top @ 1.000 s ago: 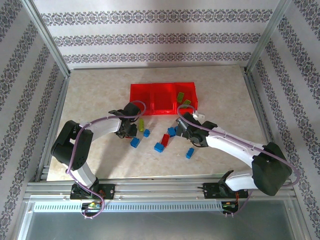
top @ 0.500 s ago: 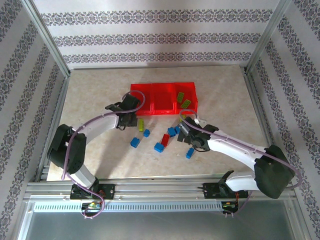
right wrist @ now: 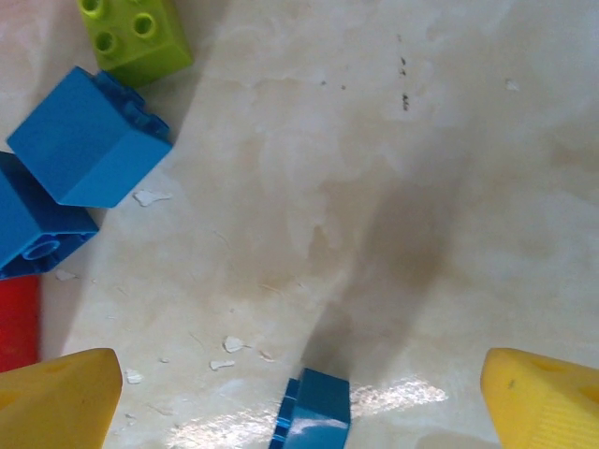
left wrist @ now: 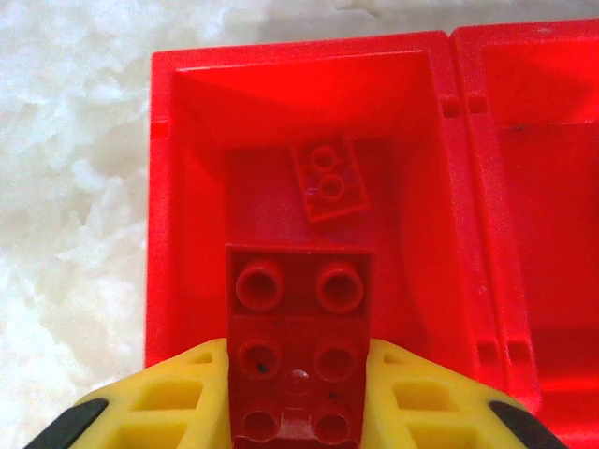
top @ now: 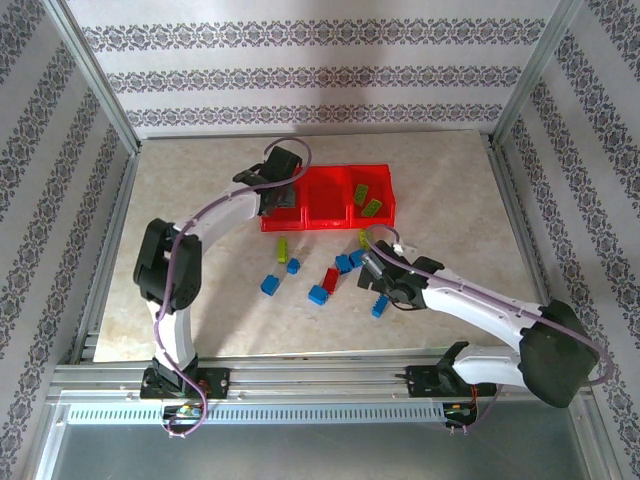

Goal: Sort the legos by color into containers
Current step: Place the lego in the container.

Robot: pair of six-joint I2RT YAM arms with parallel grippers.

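Observation:
A red lego already lies in the bin below my left gripper, so I should next lower the gripper a little toward the bin's bottom and release the matching lego.
The containers are a row of red bins point(top: 318, 222). My left gripper point(top: 283, 183) hangs over the left bin point(left wrist: 187, 140), shut on a red lego point(left wrist: 299, 346) between its yellow fingers point(left wrist: 168, 402). Another red lego point(left wrist: 328, 178) lies in that bin. Two yellow-green legos point(top: 366, 199) lie in the right bin. My right gripper point(top: 378, 285) is open low over the table. A blue lego point(right wrist: 314, 412) lies between its fingertips point(right wrist: 56, 393), untouched. More loose legos lie on the table: blue ones point(top: 269, 285) point(top: 318, 294), a red one point(top: 330, 279) and two yellow-green ones point(top: 283, 247).
In the right wrist view, two blue bricks point(right wrist: 89, 140) and a yellow-green brick point(right wrist: 136, 37) sit close together at upper left, with a red one point(right wrist: 17, 323) at the left edge. Metal frame posts point(top: 100, 200) border the marble table.
My left gripper has swung from the loose bricks up to the left bin with the red lego in it. My right gripper has moved a little down and over to the blue brick.

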